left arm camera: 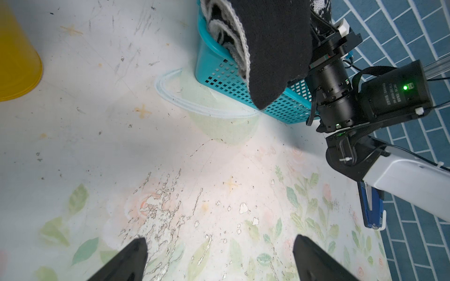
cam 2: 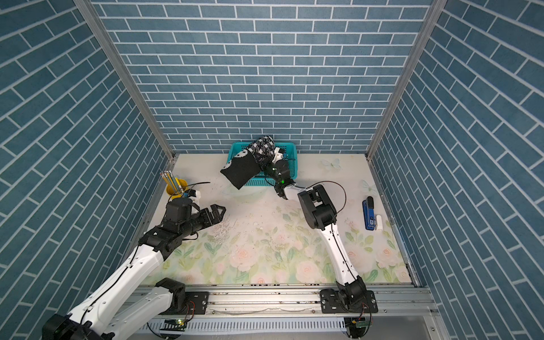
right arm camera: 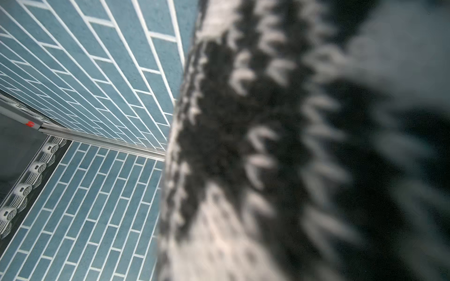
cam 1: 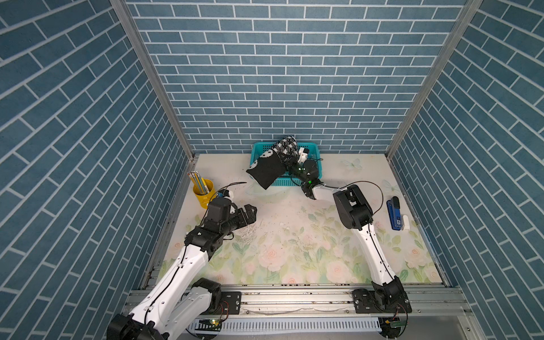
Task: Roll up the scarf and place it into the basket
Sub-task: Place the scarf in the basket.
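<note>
The scarf's black end overhangs the basket's near side. Next, my right gripper shifts toward the basket's end nearer the stapler beside it before the release.
The scarf (cam 1: 272, 166) (cam 2: 245, 169) is a bunched black-and-white roll held up over the near left part of the teal basket (cam 1: 310, 147) (cam 2: 290, 146). One black end hangs down past the basket's near wall (left arm camera: 219, 80). My right gripper (cam 1: 290, 159) (cam 2: 265, 160) is shut on the scarf, its fingers buried in the cloth. In the right wrist view the scarf (right arm camera: 267, 146) covers most of the frame as blurred knit. My left gripper (cam 1: 253, 211) (cam 2: 222, 210) (left arm camera: 219, 240) hovers open over the table's left side, with nothing between its fingers.
A yellow pencil cup (cam 1: 203, 191) (left arm camera: 17, 60) with pencils stands at the left edge, just behind the left arm. A blue stapler (cam 1: 394, 213) (left arm camera: 370, 209) and a small white object (cam 1: 405, 222) lie near the right wall. Brick walls enclose three sides.
</note>
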`<state>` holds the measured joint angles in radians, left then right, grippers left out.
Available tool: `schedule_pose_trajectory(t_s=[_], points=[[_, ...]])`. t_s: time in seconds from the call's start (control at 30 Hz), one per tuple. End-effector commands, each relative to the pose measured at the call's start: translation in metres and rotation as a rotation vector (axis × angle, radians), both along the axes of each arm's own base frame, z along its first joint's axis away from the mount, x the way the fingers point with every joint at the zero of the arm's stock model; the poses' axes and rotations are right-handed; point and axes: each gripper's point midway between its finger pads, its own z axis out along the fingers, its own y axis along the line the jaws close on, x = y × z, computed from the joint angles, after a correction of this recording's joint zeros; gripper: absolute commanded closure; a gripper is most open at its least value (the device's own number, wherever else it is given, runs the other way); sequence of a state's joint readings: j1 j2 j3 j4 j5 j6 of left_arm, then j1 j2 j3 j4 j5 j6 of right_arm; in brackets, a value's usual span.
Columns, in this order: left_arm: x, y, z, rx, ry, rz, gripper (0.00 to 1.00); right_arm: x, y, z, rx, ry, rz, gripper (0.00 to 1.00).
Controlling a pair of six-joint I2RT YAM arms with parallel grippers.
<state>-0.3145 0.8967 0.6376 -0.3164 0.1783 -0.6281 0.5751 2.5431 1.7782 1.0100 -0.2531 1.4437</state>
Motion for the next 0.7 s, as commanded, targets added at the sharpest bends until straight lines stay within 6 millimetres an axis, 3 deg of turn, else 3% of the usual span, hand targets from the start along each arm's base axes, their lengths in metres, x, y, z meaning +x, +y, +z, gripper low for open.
schedule_pose_trajectory(t_s=[0.0, 0.07, 0.23, 0.27, 0.33, 0.37, 0.43, 0.47, 0.5, 0.6, 0.67], points=[[-0.001, 0.0, 0.003, 0.007, -0.028, -0.01, 0.0, 0.005, -0.044, 0.053, 0.128, -0.089, -0.218, 1.0], [-0.002, 0.0, 0.003, 0.008, -0.031, -0.01, 0.0, 0.004, -0.058, 0.056, 0.147, -0.086, -0.282, 1.0], [0.0, -0.001, 0.001, 0.008, -0.029, -0.018, 0.0, 0.003, -0.061, 0.063, 0.125, -0.094, -0.304, 1.0], [0.0, -0.002, 0.0, 0.007, -0.027, -0.017, 0.0, 0.002, -0.062, 0.067, 0.125, -0.102, -0.306, 0.96], [0.0, -0.002, 0.0, 0.005, -0.029, -0.016, 0.0, 0.004, -0.059, 0.075, 0.111, -0.117, -0.289, 0.75], [0.0, -0.001, 0.0, 0.006, -0.03, -0.012, 0.0, 0.005, -0.058, 0.079, 0.108, -0.121, -0.285, 0.6], [0.001, -0.001, 0.0, 0.007, -0.029, -0.009, 0.0, 0.008, -0.054, 0.085, 0.1, -0.121, -0.266, 0.2], [0.001, -0.001, 0.0, 0.005, -0.03, -0.008, 0.0, 0.008, -0.052, 0.09, 0.103, -0.127, -0.258, 0.07], [0.002, -0.001, 0.0, 0.005, -0.029, -0.007, 0.0, 0.008, -0.05, 0.092, 0.101, -0.12, -0.249, 0.0], [0.003, 0.002, 0.001, -0.029, -0.028, -0.008, 0.0, 0.002, -0.054, 0.082, 0.095, -0.011, -0.268, 0.0], [0.002, 0.018, 0.003, -0.112, -0.046, 0.021, 0.0, -0.009, -0.063, 0.093, 0.068, -0.004, -0.309, 0.01]])
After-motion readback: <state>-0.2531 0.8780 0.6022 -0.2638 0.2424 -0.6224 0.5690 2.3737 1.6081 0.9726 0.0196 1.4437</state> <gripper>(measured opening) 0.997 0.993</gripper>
